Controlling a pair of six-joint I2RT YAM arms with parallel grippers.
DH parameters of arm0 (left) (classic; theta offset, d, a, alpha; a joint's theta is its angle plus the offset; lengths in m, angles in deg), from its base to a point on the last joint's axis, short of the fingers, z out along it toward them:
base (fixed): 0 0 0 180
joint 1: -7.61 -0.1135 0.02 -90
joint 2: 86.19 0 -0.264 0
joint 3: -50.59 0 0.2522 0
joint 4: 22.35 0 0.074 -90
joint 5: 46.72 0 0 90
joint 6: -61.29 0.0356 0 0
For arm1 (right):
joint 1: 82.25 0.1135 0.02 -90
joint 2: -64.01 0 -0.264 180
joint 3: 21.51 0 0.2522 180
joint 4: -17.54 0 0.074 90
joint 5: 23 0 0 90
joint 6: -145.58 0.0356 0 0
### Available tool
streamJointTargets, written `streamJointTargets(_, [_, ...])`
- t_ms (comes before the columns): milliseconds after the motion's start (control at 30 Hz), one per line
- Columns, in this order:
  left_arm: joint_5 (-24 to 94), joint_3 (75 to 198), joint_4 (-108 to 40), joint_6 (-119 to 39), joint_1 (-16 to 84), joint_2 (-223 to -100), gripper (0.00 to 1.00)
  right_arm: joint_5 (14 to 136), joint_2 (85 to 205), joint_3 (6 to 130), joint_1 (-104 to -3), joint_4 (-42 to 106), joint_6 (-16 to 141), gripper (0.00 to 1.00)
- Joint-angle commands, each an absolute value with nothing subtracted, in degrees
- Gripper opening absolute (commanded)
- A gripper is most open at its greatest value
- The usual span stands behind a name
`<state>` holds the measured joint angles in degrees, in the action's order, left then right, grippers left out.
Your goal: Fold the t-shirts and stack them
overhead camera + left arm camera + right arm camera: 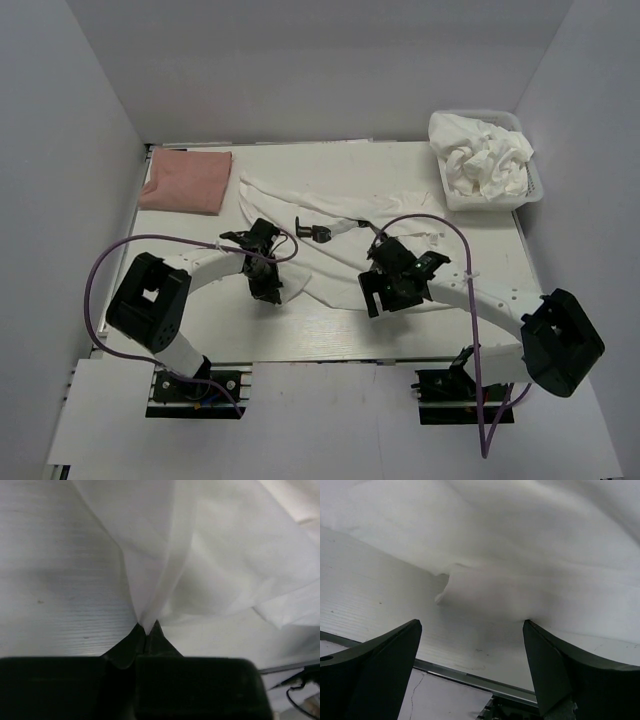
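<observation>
My left gripper already holds the white t-shirt's near edge farther along. I will lower my right gripper next onto the bunched fold (377, 303) (472, 595) at that edge.
A white t-shirt (335, 225) lies spread and crumpled across the middle of the table. My left gripper (268, 285) is shut on its near-left edge; in the left wrist view the cloth (165, 555) rises in a peak from the closed fingertips (148, 628). My right gripper (392, 290) is open over the shirt's near-right edge; in the right wrist view the hem (485, 587) lies just beyond the spread fingers (545, 665), nothing between them. A folded pink t-shirt (187, 180) lies at the far left corner.
A white basket (486, 195) of crumpled white shirts (485, 155) stands at the far right. A small dark print (314, 231) is on the white shirt. The table's near edge (470, 677) runs close below the right gripper. White walls enclose the table.
</observation>
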<state>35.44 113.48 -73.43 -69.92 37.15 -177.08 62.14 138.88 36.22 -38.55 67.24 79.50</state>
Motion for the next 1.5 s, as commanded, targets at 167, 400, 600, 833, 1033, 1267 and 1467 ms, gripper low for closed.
streamJointTargets(167, [40.72,116.9,-78.11,-71.51,37.58,-171.98,0.0,59.88,141.43,35.94,-33.3,64.79,81.68,0.84])
streamJointTargets(400, [42.14,120.69,-82.25,-71.51,37.58,-165.39,0.0,45.35,149.15,38.21,-32.68,64.24,90.53,0.56])
streamJointTargets(600, [45.2,124.11,-85.67,-72.04,36.52,-163.27,0.0,30.8,149.54,44.55,-33.12,77.42,95.75,0.0])
streamJointTargets(833, [56.98,139.72,-90.24,-72.04,36.0,-163.7,0.0,28.16,131.53,52.89,-36.19,80.6,86.19,0.0])
streamJointTargets(1033, [68.75,157.67,-98.15,-72.04,34.95,-169.68,0.0,21.57,126.59,59.92,-41.9,75.69,77.74,0.0])
streamJointTargets(1267, [77.81,170.25,-101.24,-70.2,32.84,-172.15,0.0,19.61,125.97,65.46,-48.83,65.59,66.22,0.0])
streamJointTargets(1467, [79.14,176.75,-93.08,-63.98,30.38,-178.45,0.0,28.12,130.71,70.46,-53.85,51.99,56.03,0.0])
